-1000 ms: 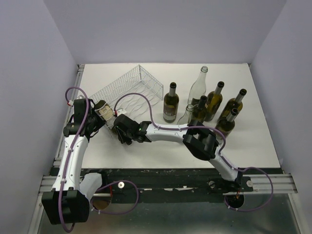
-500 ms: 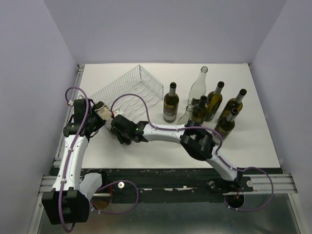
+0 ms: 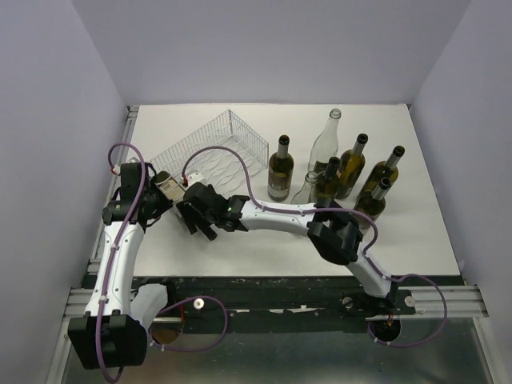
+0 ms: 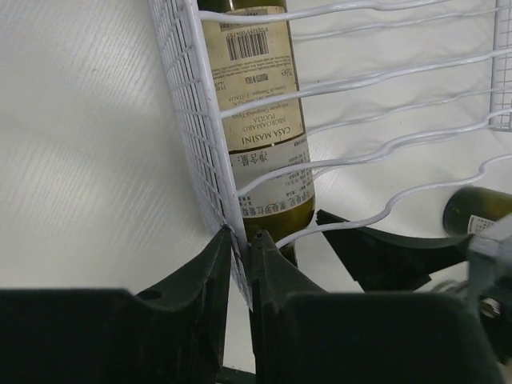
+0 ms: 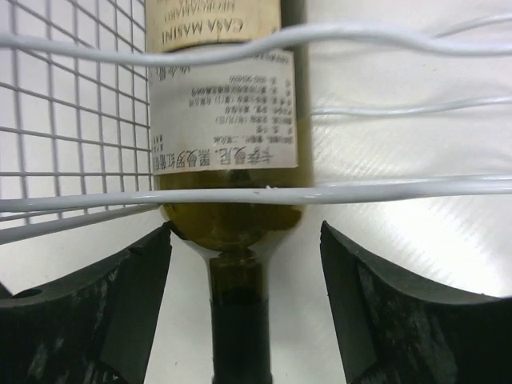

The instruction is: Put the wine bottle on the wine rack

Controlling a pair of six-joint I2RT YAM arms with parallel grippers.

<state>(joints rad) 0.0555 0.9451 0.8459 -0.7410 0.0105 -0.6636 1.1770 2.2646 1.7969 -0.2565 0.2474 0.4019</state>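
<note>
One bottle is already racked, so my right gripper will rise, cross to the right in the top view and lower around the nearer clear bottle's neck.
The wine bottle (image 3: 170, 186) lies on its side in the near left corner of the white wire wine rack (image 3: 228, 136). In the left wrist view the labelled bottle (image 4: 260, 120) rests along the rack's mesh side wall (image 4: 200, 136). My left gripper (image 4: 242, 244) is shut on that wall's top edge. In the right wrist view my right gripper (image 5: 244, 240) stands open, its fingers (image 5: 120, 296) apart from the bottle's dark neck (image 5: 240, 328) on both sides. From above, the left gripper (image 3: 157, 202) and right gripper (image 3: 189, 211) sit close together at the rack's near corner.
Several upright bottles stand to the right of the rack: a dark one (image 3: 280, 168), a tall clear one (image 3: 326, 140) and a cluster of green ones (image 3: 356, 172). The right arm (image 3: 280, 214) stretches across the table's front. Walls close in the left, right and back.
My right gripper has opened and let go of the bottle's neck, after being shut on it. The right arm has shifted slightly left. The left gripper still holds the rack's wall.
</note>
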